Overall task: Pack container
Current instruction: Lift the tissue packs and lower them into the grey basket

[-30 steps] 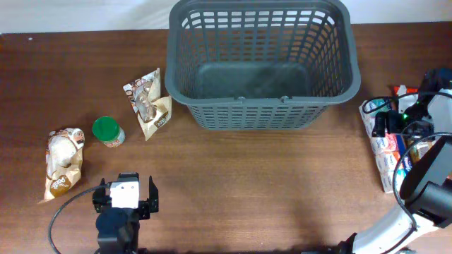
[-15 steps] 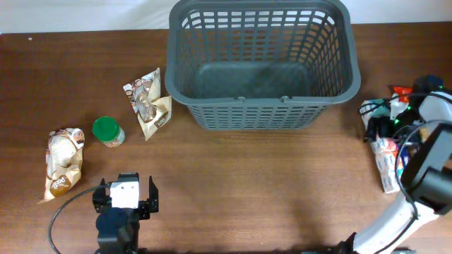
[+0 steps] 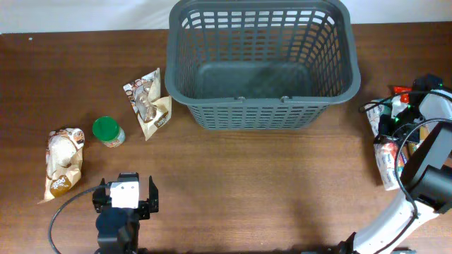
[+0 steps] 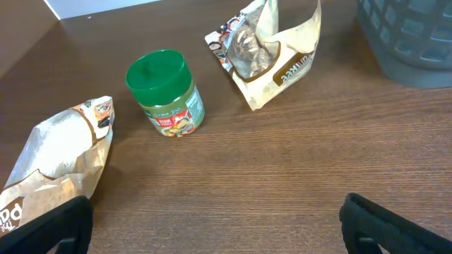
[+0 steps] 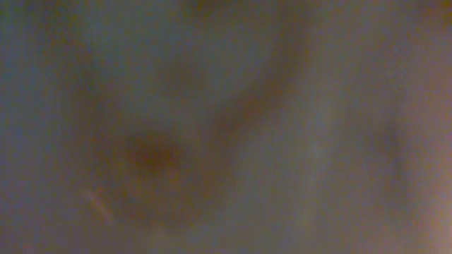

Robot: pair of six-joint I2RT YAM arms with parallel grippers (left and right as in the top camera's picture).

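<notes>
I will next lift the packet over the container's rim with my right gripper, lower it and let go, because the container's bare bottom is to the left in the overhead view.
The container [image 3: 254, 113], a large dark grey slotted basket, stands at the table's far middle with nothing showing inside; its corner shows in the left wrist view [image 4: 417, 35]. My left gripper [image 3: 126, 189] rests near the front left edge, open with nothing between its fingers [image 4: 215, 226]. Ahead of it lie a green-lidded jar [image 4: 164, 92], a brown snack bag [image 4: 272, 49] and a second bag [image 4: 56, 162]. My right arm [image 3: 427, 113] hangs over a pile of packets [image 3: 388, 166] at the right edge. Its wrist view is all blur, so its jaws are hidden.
From above, the jar [image 3: 107, 131] sits between the two bags [image 3: 148, 102] [image 3: 62, 161], left of the container. Bare wood lies between the container's front wall and the table's near edge. Cables run beside the right arm.
The right wrist has shifted slightly to the left and now sits lower over the packets, covering more of them. The left arm and the left-side items have not moved.
</notes>
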